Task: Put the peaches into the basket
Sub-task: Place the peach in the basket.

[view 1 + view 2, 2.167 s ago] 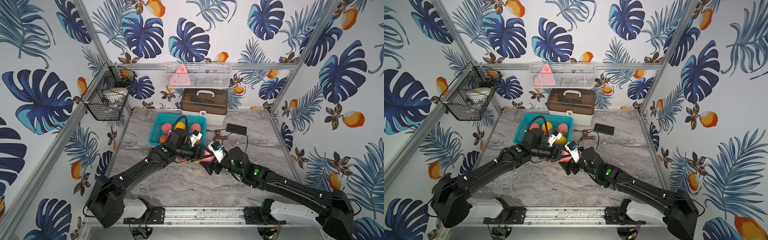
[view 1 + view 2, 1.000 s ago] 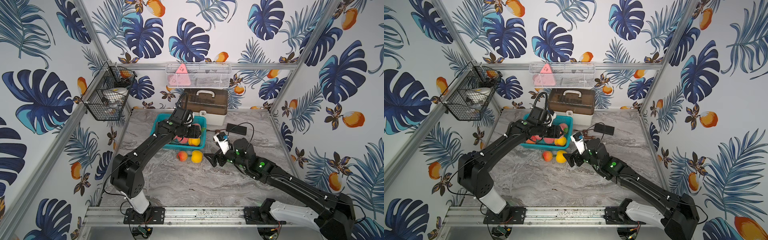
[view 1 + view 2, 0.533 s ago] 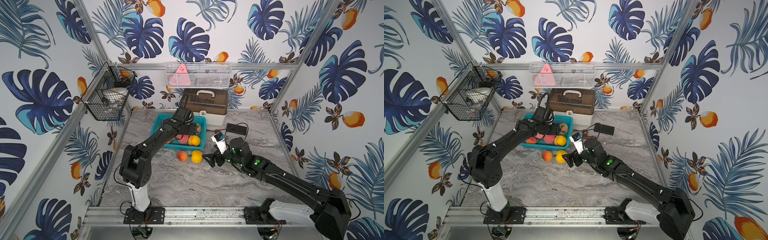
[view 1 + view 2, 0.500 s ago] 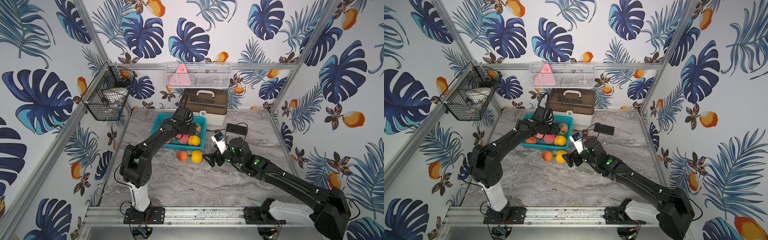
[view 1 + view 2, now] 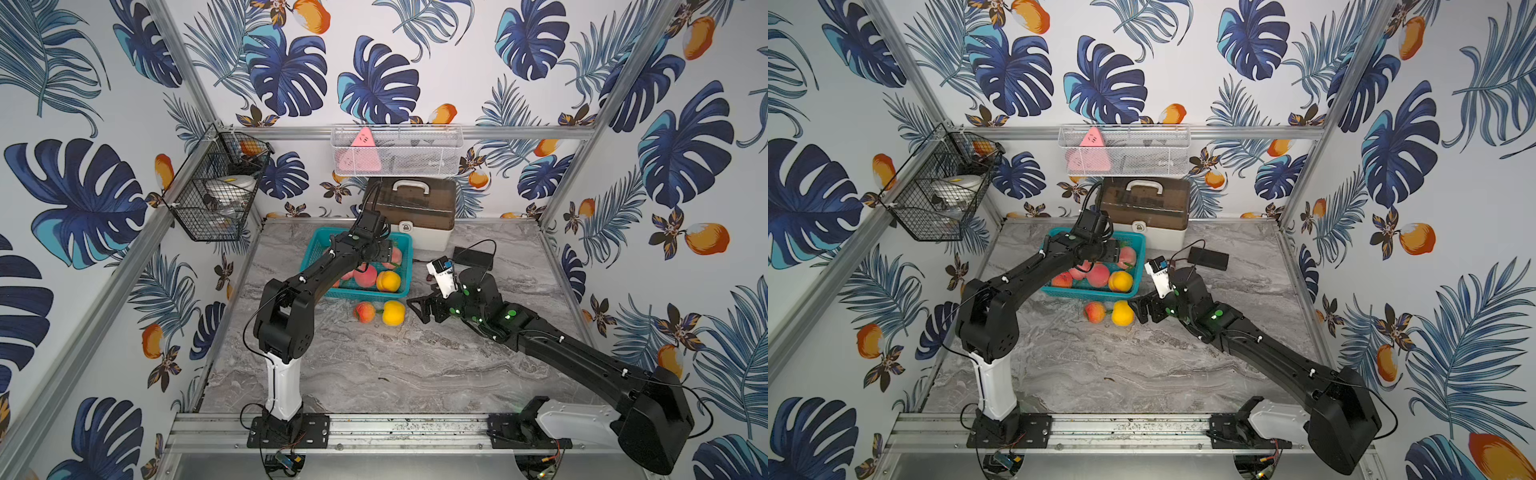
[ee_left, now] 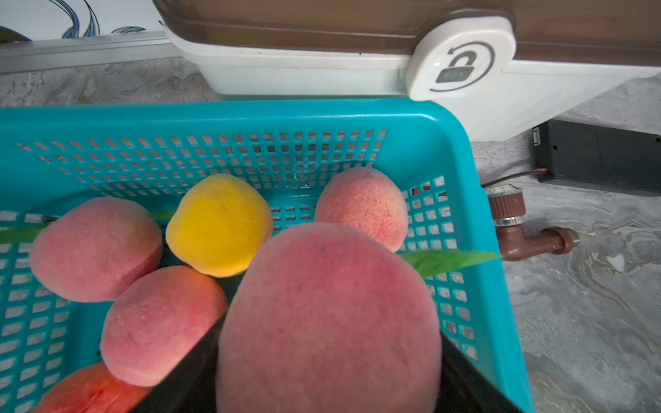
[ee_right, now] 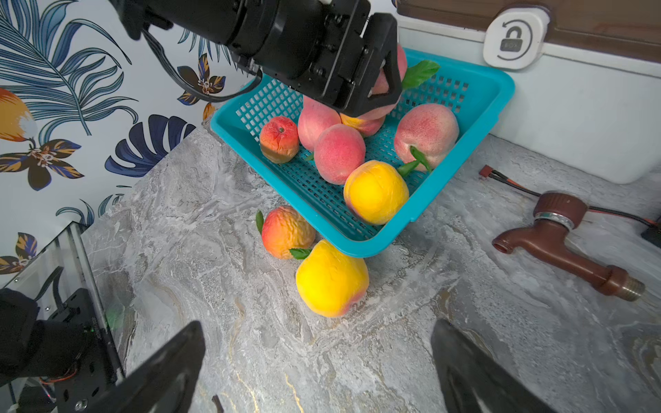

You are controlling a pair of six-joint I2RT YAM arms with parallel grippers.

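My left gripper still holds the pink peach above the others in the basket, so next it will go down toward the gap between the back peaches and release the pink peach there.
The teal basket stands at the back of the table with several peaches inside, pink and yellow. My left gripper hangs over the basket's back right part, shut on a pink peach with a green leaf. Two more peaches lie on the table just in front of the basket, an orange-red one and a yellow one. Low over the table, my right gripper is open and empty, a little right of the yellow peach.
A white box with a brown lid stands right behind the basket. A brown tap and a black battery box lie right of the basket. A black wire basket and a white mesh basket hang on the walls.
My left arm has carried the pink peach a little back over the basket, to above its back right part. My right gripper has edged toward the yellow peach, then drawn slightly back right.
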